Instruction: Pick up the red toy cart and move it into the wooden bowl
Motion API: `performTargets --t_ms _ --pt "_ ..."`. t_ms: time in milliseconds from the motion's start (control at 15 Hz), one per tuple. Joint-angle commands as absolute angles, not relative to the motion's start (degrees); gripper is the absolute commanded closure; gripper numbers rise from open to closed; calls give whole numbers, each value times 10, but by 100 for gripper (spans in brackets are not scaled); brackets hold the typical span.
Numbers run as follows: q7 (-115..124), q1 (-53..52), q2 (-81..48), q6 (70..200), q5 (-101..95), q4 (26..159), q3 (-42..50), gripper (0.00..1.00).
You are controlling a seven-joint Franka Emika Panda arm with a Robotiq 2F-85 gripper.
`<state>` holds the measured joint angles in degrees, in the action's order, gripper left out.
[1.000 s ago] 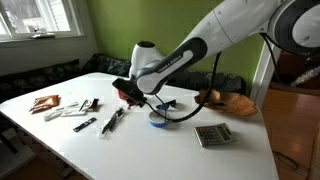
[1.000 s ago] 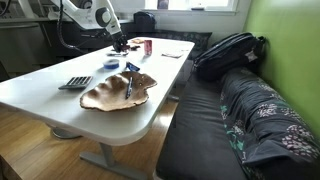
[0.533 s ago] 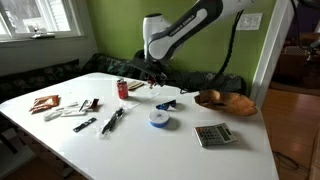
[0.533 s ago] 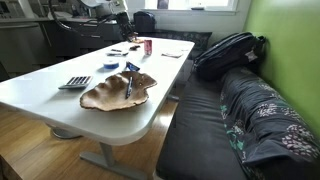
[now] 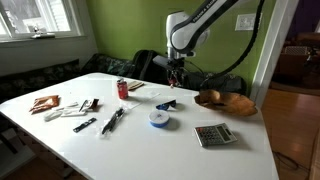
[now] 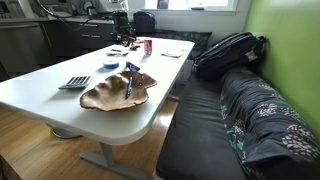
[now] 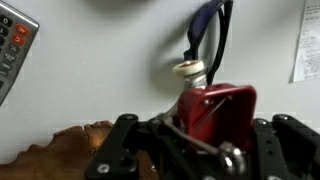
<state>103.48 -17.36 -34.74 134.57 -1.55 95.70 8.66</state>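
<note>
The red toy cart hangs short of the bowl's rim, so the gripper needs to carry it over to the wooden bowl's hollow middle (image 6: 117,93) and go down to release it there.
My gripper (image 5: 177,70) is shut on the red toy cart (image 7: 215,112) and holds it in the air above the table, short of the wooden bowl (image 5: 225,102). In the wrist view the red cart sits between my two dark fingers (image 7: 125,145), with a grey wire part across it. The bowl's wavy brown rim (image 7: 75,140) shows at the lower left of that view, to one side of the cart. The wide shallow bowl (image 6: 118,92) also stands near the table's near end in an exterior view. The table is well below my gripper (image 7: 205,140).
An upright red can (image 5: 123,89), a white tape roll (image 5: 160,118), a blue item (image 5: 167,104) and a grey calculator (image 5: 214,135) lie on the white table (image 5: 130,150). Pens and packets lie at the left. A dark bag (image 6: 228,52) rests on the bench.
My gripper has risen from beside the red can and swung across the table toward the wooden bowl, carrying the red cart.
</note>
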Motion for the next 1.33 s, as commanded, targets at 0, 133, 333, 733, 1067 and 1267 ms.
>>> performTargets --t_ms 0,133,333,733,1067,1267 --pt "1060 -134 -269 1466 27 1098 61 97" --pt "1050 -135 -305 1446 11 1046 64 97" --pt "1048 -129 -298 1455 11 1057 64 87" --pt "1085 -148 -294 1497 -20 1075 94 97" --pt "1164 -124 -254 1552 -71 1169 190 97" --pt "1189 -102 -218 1525 -87 1237 238 97"
